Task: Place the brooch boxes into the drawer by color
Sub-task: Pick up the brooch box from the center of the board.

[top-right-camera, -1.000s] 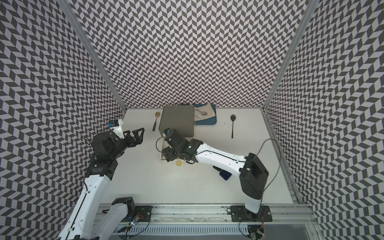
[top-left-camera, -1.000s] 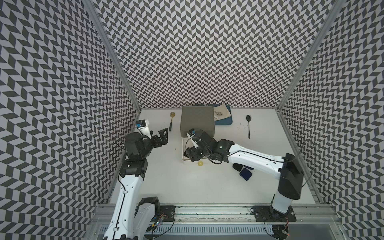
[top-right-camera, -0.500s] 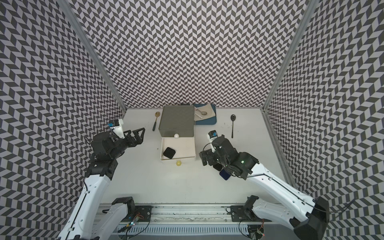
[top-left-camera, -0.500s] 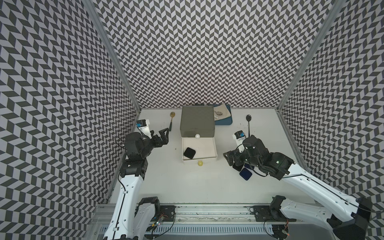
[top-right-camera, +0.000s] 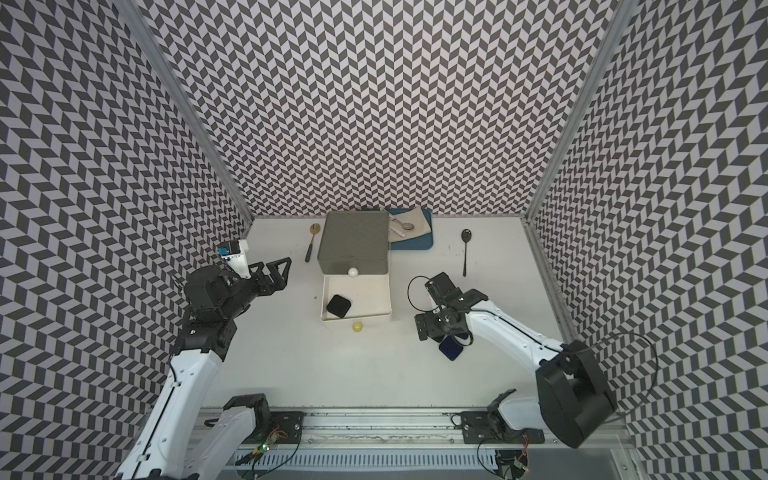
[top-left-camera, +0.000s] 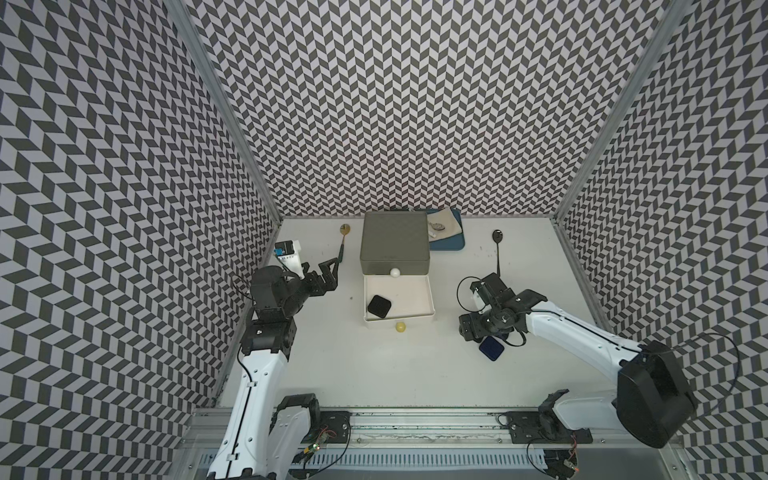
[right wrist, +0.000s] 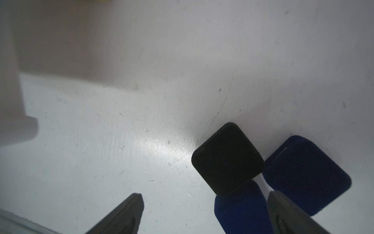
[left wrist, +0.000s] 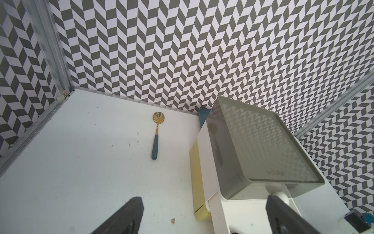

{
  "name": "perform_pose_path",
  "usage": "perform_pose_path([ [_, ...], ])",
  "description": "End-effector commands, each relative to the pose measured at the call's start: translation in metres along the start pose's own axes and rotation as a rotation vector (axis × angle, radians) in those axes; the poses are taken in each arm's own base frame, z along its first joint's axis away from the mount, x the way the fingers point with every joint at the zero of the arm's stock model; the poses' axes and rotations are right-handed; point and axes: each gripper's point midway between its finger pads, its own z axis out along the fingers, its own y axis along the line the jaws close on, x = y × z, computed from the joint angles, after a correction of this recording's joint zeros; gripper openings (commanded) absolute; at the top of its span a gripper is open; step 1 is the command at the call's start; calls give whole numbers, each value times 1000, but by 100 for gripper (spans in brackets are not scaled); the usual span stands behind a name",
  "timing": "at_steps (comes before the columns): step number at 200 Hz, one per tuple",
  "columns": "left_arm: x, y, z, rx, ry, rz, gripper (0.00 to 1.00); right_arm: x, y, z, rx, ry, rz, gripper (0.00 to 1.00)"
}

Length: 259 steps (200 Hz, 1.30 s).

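Note:
I need to lower my right gripper next onto the black brooch box (right wrist: 228,159), which lies below it, because the open white level of the drawer holds a box of the same black.
The drawer (top-left-camera: 394,243) stands at the back middle, grey tier on top. Its white middle tier (top-left-camera: 409,291) is pulled out, and one black brooch box (top-left-camera: 379,306) lies inside at the front left. The yellow tier's knob (top-left-camera: 400,327) shows below it. My right gripper (top-left-camera: 471,332) hangs open over the table to the right of the drawer. In the right wrist view a black brooch box (right wrist: 227,159) and two dark blue ones (right wrist: 307,176) (right wrist: 240,208) lie beside one finger (right wrist: 283,212). My left gripper (top-left-camera: 328,274) is open and empty, left of the drawer.
A gold spoon with a teal handle (top-left-camera: 344,241) lies left of the drawer, and a black spoon (top-left-camera: 497,249) lies to the right. A blue tray (top-left-camera: 446,247) with a cloth and a spoon sits behind the drawer's right corner. Patterned walls close in on three sides.
My right arm has pulled back from the white tier to the boxes on the right, leaving the black box inside, and its jaws have widened. The left arm has not moved.

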Motion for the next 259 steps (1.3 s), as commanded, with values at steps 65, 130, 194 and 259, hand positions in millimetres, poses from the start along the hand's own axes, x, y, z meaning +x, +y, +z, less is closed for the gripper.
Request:
perform_pose_path([
  [65, -6, -7, -4, 22, -29, 26, 100, -22, -1, 28, 34, -31, -10, 100],
  [130, -6, -7, -3, 21, -24, 28, 100, -34, -9, 33, 101, -48, -21, 100],
  [194, -4, -6, -2, 20, -25, 28, 100, -14, -4, 40, 73, 24, -10, 98],
  [259, -3, -5, -3, 16, -25, 29, 100, 9, -3, 40, 87, 64, -16, 95],
])
